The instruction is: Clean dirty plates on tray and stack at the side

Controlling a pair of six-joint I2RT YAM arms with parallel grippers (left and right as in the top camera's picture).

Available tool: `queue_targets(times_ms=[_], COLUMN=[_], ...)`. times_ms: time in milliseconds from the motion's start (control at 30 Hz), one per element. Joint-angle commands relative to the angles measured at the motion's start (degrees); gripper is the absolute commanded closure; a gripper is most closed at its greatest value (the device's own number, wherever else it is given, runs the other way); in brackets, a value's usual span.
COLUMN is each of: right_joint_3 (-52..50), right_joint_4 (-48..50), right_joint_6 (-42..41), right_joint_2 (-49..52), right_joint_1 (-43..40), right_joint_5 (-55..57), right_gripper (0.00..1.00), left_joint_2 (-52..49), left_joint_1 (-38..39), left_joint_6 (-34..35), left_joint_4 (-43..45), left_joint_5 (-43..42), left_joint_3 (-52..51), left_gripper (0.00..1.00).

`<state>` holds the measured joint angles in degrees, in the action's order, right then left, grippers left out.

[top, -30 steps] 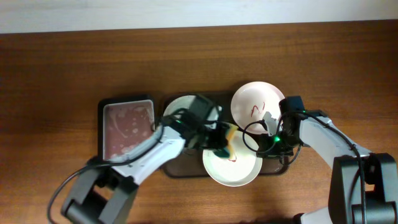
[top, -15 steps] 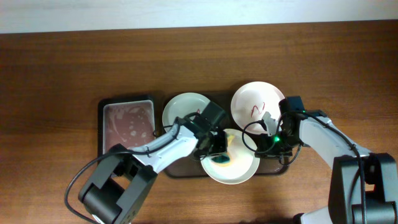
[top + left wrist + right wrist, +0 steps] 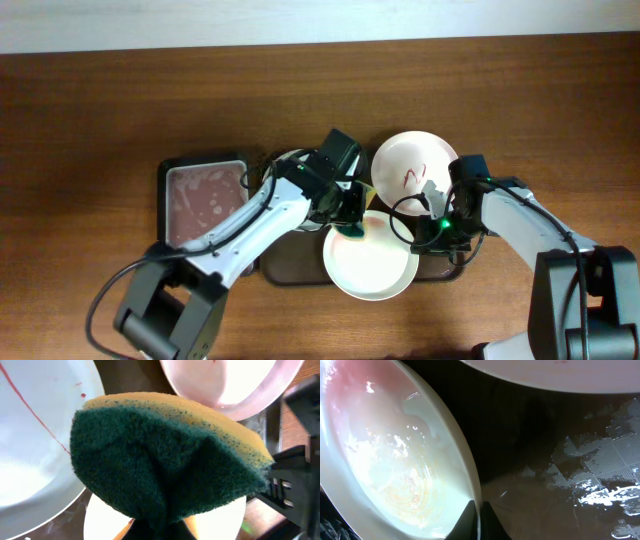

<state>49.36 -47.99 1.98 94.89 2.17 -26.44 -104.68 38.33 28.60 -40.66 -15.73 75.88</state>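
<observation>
Next I will lift my right gripper across to the right in the overhead view, lower and release the plate, since bare wooden table there has room for it.
The dark brown tray (image 3: 295, 268) holds three plates. The front plate (image 3: 375, 268) looks white with a pink-red smear. My right gripper (image 3: 420, 238) is shut on its right rim; in the right wrist view the jaws (image 3: 477, 516) pinch that rim (image 3: 395, 460). My left gripper (image 3: 348, 222) is shut on a green-and-yellow sponge (image 3: 356, 232) at the plate's back-left rim. The sponge (image 3: 165, 460) fills the left wrist view. The back right plate (image 3: 415, 165) has a red scribble. The back left plate (image 3: 282, 162) is mostly hidden under my left arm; its red line shows in the left wrist view (image 3: 30, 435).
A smaller black tray with a pinkish inside (image 3: 205, 205) lies left of the brown tray. Bare wooden table (image 3: 100, 120) surrounds both trays. The tray surface (image 3: 555, 460) looks wet and dark beside the held plate.
My left gripper moved the sponge from the middle of the front plate back to its back-left rim. The red mark on that plate is now a pink-red smear. The right arm has not moved.
</observation>
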Motion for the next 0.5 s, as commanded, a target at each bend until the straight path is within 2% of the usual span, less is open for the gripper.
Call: queue_targets(times_ms=[0, 33, 200, 333, 400, 467], right_joint_3=[0.8, 0.8, 1.6, 2.9, 3.1, 3.9], right_joint_4=[-1.0, -1.4, -2.5, -3.3, -4.1, -3.6], right_joint_6=[-0.1, -1.4, 0.1, -1.7, -2.9, -5.7], right_joint_2=[0.1, 0.1, -3.5, -11.8, -16.0, -20.6], right_joint_1=[-0.3, -0.3, -0.3, -0.3, -0.3, -0.3], right_joint_5=[2.2, 4.9, 1.6, 4.8, 11.2, 17.4], right_gripper=[0.96, 0.96, 0.96, 0.96, 0.96, 0.96], left_joint_2=[-3.1, -2.7, 1.8, 6.5, 8.5, 8.9], left_joint_1=[0.5, -0.1, -6.9, -14.1, -18.6, -22.7], left_joint_6=[-1.3, -1.3, -5.4, -7.8, -7.9, -12.4], left_joint_4=[-1.1, -2.4, -12.5, -13.2, -13.3, -13.6], left_joint_5=[1.4, 3.7, 14.2, 14.3, 14.3, 14.1], left_joint_3=[0.1, 0.2, 0.2, 0.2, 0.2, 0.2], left_gripper=[1.0, 1.0, 1.0, 1.0, 1.0, 1.0])
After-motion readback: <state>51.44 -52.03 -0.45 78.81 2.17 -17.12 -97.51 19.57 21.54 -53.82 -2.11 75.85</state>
